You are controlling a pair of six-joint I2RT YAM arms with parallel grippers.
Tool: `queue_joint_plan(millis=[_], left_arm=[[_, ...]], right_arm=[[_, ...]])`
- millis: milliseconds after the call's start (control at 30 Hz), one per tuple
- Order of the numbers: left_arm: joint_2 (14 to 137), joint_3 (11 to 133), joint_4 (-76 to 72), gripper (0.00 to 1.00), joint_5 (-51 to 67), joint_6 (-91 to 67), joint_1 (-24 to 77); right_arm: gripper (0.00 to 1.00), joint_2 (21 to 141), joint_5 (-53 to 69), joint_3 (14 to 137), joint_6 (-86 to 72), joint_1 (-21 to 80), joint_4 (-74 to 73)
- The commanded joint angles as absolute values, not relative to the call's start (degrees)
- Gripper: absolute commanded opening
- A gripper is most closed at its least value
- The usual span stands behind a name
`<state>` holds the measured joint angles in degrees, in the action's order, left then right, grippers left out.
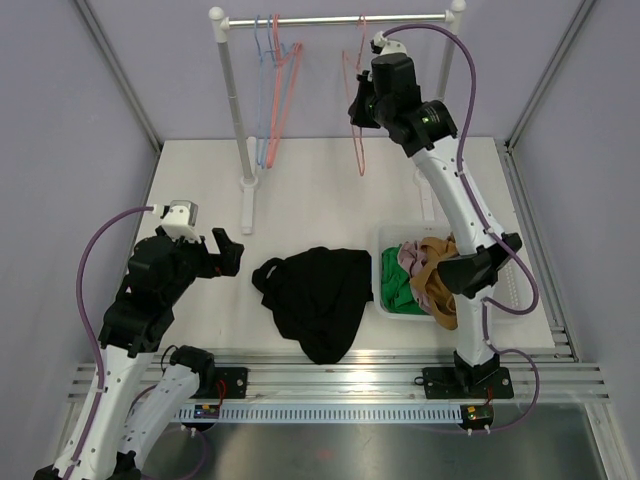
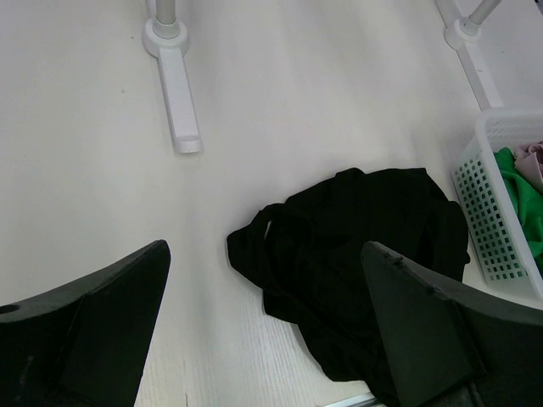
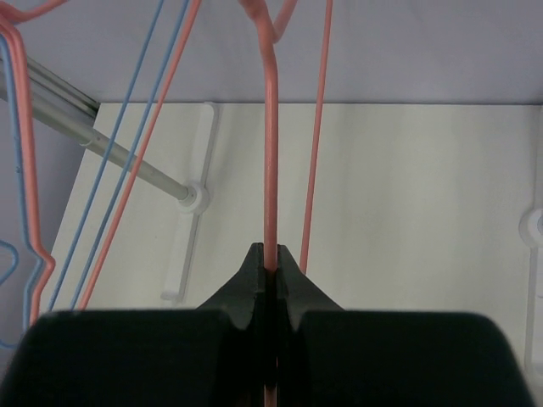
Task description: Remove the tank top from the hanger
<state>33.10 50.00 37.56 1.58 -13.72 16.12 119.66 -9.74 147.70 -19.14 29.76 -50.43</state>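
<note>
I should move the bare hanger toward the bar's empty part by the post, to my right gripper's right in the top view, and release it.
The black tank top [image 1: 318, 292] lies crumpled on the table, off any hanger; it also shows in the left wrist view [image 2: 365, 254]. A bare pink hanger [image 1: 357, 100] hangs from the rail at the back right. My right gripper [image 3: 271, 270] is shut on one wire of this pink hanger [image 3: 271, 153], high up near the rail [image 1: 340, 18]. My left gripper [image 1: 228, 252] is open and empty, a little above the table to the left of the tank top; it also shows in the left wrist view [image 2: 263, 331].
Other blue and pink hangers [image 1: 275, 90] hang at the rail's left end. The white rack post [image 1: 240, 120] and its foot [image 2: 176, 93] stand on the table. A white basket [image 1: 395, 285] with green, pink and tan clothes sits right of the tank top.
</note>
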Motion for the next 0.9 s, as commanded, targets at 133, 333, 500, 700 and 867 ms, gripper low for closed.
queue_joint_plan(millis=[133, 333, 500, 700, 867], left_arm=[[33.0, 49.1, 34.5, 0.99, 3.1, -12.9, 16.3], [33.1, 49.0, 34.5, 0.99, 3.0, -13.0, 16.3], [33.2, 49.0, 34.4, 0.99, 3.7, -13.0, 16.3], [33.2, 49.0, 34.4, 0.99, 3.3, -13.0, 16.3], [33.4, 49.0, 34.5, 0.99, 3.2, -13.1, 16.3]], right_arm=[[0.00, 114.1, -10.5, 150.5, -18.2, 28.7, -46.1], [0.00, 121.1, -4.6, 157.9, -20.4, 23.6, -50.0], [0.00, 121.6, -3.4, 156.5, -20.4, 21.7, -48.3], [0.00, 122.7, -2.2, 155.6, -20.4, 20.6, -51.1], [0.00, 121.6, -2.5, 152.1, -19.7, 20.7, -52.0]])
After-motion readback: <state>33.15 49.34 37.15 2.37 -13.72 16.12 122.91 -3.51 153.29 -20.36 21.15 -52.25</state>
